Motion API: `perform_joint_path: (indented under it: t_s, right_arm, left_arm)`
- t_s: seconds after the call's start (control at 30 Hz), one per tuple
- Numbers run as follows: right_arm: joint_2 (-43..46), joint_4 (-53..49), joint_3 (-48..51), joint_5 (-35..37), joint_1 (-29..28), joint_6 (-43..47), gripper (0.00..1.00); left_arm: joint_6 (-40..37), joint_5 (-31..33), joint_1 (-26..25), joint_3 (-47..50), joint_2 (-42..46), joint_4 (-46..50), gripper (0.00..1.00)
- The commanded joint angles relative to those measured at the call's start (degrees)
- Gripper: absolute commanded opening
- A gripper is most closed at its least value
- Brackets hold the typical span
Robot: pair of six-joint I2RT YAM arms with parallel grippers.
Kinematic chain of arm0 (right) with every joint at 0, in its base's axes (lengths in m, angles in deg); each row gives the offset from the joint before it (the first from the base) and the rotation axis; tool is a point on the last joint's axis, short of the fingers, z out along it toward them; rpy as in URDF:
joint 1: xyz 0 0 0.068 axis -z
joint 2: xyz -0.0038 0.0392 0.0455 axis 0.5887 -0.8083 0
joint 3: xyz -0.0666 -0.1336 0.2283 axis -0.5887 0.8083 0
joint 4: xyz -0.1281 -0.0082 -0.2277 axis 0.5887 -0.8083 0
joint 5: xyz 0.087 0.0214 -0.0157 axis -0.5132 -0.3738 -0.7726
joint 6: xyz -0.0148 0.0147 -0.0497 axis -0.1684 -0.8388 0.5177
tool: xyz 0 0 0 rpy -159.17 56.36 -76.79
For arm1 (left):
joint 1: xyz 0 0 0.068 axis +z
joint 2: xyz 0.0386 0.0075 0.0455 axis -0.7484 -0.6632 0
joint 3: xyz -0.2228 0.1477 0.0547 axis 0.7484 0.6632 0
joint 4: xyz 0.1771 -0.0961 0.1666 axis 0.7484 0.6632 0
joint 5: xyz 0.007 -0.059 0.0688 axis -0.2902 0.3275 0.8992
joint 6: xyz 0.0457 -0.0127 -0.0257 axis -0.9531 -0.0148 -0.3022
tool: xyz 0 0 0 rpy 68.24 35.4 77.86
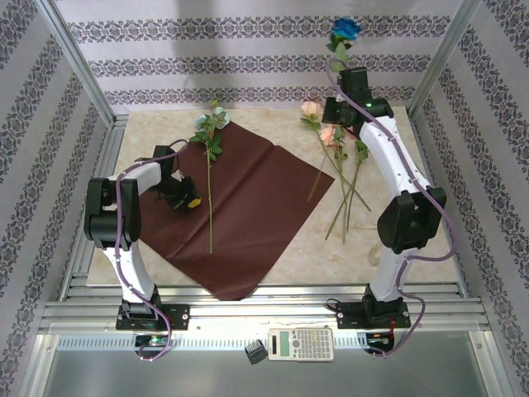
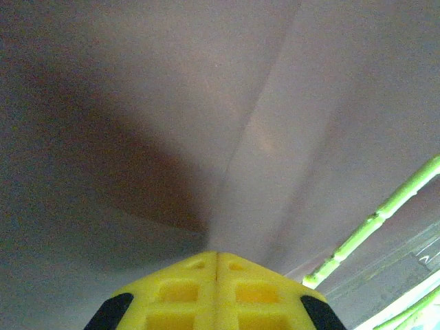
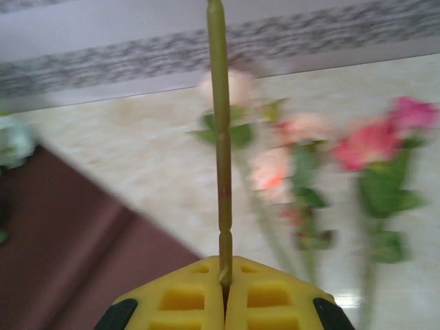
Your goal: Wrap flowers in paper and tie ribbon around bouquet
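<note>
Part of the dark brown paper is still bare, so my right gripper will next move across toward the teal flower and down over that part to release the blue flower's stem.
The dark brown paper (image 1: pixel 248 207) lies flat on the left half of the table. One pale teal flower (image 1: pixel 209 132) rests on it, its stem (image 2: pixel 375 220) running toward the front. My left gripper (image 1: pixel 187 201) is shut with nothing in it, low over the paper (image 2: pixel 137 103) just left of that stem. My right gripper (image 1: pixel 345 78) is raised at the back right, shut on the stem (image 3: pixel 220 137) of a blue flower (image 1: pixel 345 29). Pink and peach flowers (image 1: pixel 331 153) lie on the bare table below it. The ribbon and the bouquet are out of view.
The marble-look table (image 1: pixel 397 149) is walled by patterned wallpaper and metal frame posts (image 1: pixel 78 62). A calculator (image 1: pixel 302 343) and a small black object (image 1: pixel 255 354) sit on the front rail between the arm bases.
</note>
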State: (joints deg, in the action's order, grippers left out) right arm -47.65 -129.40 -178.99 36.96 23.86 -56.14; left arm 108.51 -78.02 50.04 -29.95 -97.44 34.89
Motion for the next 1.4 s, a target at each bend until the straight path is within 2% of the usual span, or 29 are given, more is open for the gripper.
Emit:
perform_joint_path:
  t_s: [0.0,0.13,0.23,0.4,0.43,0.53,0.57,0.67,0.77,0.9,1.13,1.23,1.37]
  right_arm:
    - [-3.5,4.4,4.1,-16.5,-6.8,-5.0,0.0]
    - [-10.1,6.2,2.6,-20.4,-12.5,-9.3,0.0]
    - [-15.8,8.2,1.1,-22.8,-13.9,-13.9,0.0]
    - [-25.4,4.9,-6.8,-24.2,-15.4,-14.8,0.0]
    - [-27.6,2.5,-9.6,-24.1,-15.6,-14.0,0.02]
    - [-31.2,-5.0,-16.4,-20.7,-15.7,-10.6,0.33]
    - [-30.8,-6.0,-16.8,-19.8,-15.4,-9.9,0.4]
    - [-25.6,-6.2,-12.9,-16.2,-13.4,-7.4,0.48]
    - [-17.4,-5.5,-5.3,-13.8,-9.3,-4.5,0.49]
    - [-9.1,-6.0,4.3,-11.9,-1.1,-0.8,0.45]
    - [-4.7,-10.5,12.4,-7.1,10.7,0.8,0.34]
    - [-6.4,-11.2,12.6,-6.4,12.4,1.8,0.34]
    - [-10.7,-11.8,9.8,-3.6,10.0,7.3,0.38]
  left_arm:
    - [-0.3,-0.7,0.4,0.0,0.1,0.6,0.02]
    - [-0.5,-0.8,0.5,0.0,0.4,0.8,0.03]
    - [-0.5,-0.8,0.4,0.1,0.6,0.7,0.03]
    - [-0.4,-0.8,0.4,0.8,0.9,0.3,0.02]
    - [-0.3,-0.8,0.5,1.0,0.9,0.2,0.03]
    - [-0.1,-0.9,0.5,1.4,1.3,0.0,0.02]
    - [-0.1,-0.9,0.5,1.6,1.4,-0.1,0.02]
    - [0.0,-1.0,0.4,1.8,1.6,-0.3,0.03]
    - [0.4,-1.5,0.5,2.1,1.9,-0.9,0.03]
    - [1.0,-2.2,0.4,2.4,2.2,-1.6,0.03]
    - [1.3,-2.7,0.4,2.6,2.3,-2.2,0.03]
    - [1.4,-2.7,0.5,2.6,2.1,-2.3,0.02]
    - [1.7,-2.7,0.4,2.5,1.9,-2.3,0.03]
